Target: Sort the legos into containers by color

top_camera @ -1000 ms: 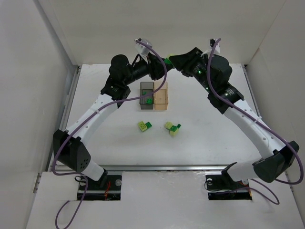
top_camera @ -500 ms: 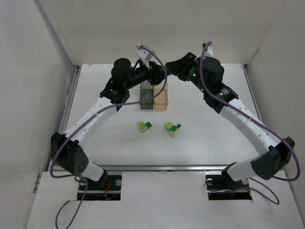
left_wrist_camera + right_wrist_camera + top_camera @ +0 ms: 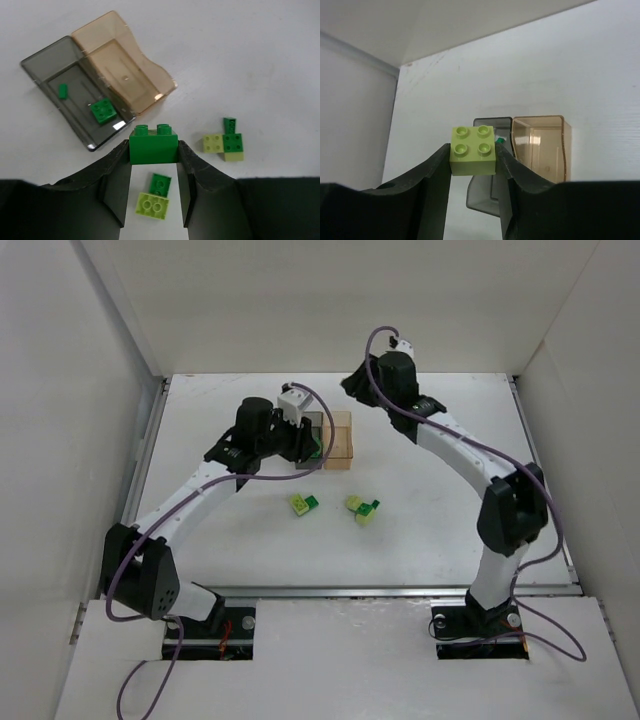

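Observation:
I should move my left gripper outward and down over the near half of the dark grey box to let go, because dark green legos are already there.
My left gripper [image 3: 153, 152] is shut on a dark green lego [image 3: 153, 144] and holds it above the table just near of the dark grey box [image 3: 50, 82]. That box holds two dark green legos [image 3: 103, 110]. The tan box [image 3: 122, 65] beside it looks empty. My right gripper [image 3: 473, 157] is shut on a pale yellow-green lego [image 3: 473, 151], held high behind the boxes. In the top view the left gripper [image 3: 312, 445] covers most of the grey box [image 3: 316, 421], next to the tan box [image 3: 341, 440], and the right gripper [image 3: 352, 383] is behind them.
Two small clusters of dark green and pale legos lie on the table near of the boxes, one at the left [image 3: 303, 503] and one at the right [image 3: 362, 509]. White walls enclose the table on the left, back and right.
The left gripper has come from behind the boxes to over the grey box's near side. The right arm has swung left and back, its wrist now behind the tan box.

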Available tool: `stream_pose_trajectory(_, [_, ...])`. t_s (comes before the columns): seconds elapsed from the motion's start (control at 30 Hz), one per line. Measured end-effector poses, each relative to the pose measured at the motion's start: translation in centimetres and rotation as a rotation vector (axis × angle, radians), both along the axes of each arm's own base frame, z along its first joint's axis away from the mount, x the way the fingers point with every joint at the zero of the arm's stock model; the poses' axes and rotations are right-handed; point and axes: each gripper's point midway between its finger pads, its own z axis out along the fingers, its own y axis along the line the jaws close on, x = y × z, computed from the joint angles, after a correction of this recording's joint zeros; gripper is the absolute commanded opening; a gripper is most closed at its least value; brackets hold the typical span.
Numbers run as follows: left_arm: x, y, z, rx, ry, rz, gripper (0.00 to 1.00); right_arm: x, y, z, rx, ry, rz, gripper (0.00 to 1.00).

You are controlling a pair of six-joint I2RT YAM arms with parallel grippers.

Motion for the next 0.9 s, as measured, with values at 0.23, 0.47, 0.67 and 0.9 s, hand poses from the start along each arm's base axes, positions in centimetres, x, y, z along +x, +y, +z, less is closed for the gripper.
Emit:
stream_pose_trajectory(0.23, [4.6, 4.4, -3.5, 0.092, 0.017, 0.138, 0.00, 2.7, 3.2, -10.0, -0.119, 0.205, 0.116, 0.09])
stream_pose_trajectory(0.47, [7.1, 4.9, -8.4, 0.173, 0.090, 0.148, 0.00, 1.1, 3.0, -15.1, -0.179, 0.343, 0.163, 0.49])
stream_pose_trajectory(0.67, [8.7, 4.4, -8.3, 0.170, 0.063, 0.142, 0.00, 0.5, 3.6, -15.0, -0.183, 0.341, 0.226, 0.75])
stream_pose_trajectory(0.9, [10.9, 3.3, -8.4, 0.176, 0.034, 0.128, 0.06, -0.3, 3.3, -13.0, -0.211, 0.311, 0.258, 0.85])
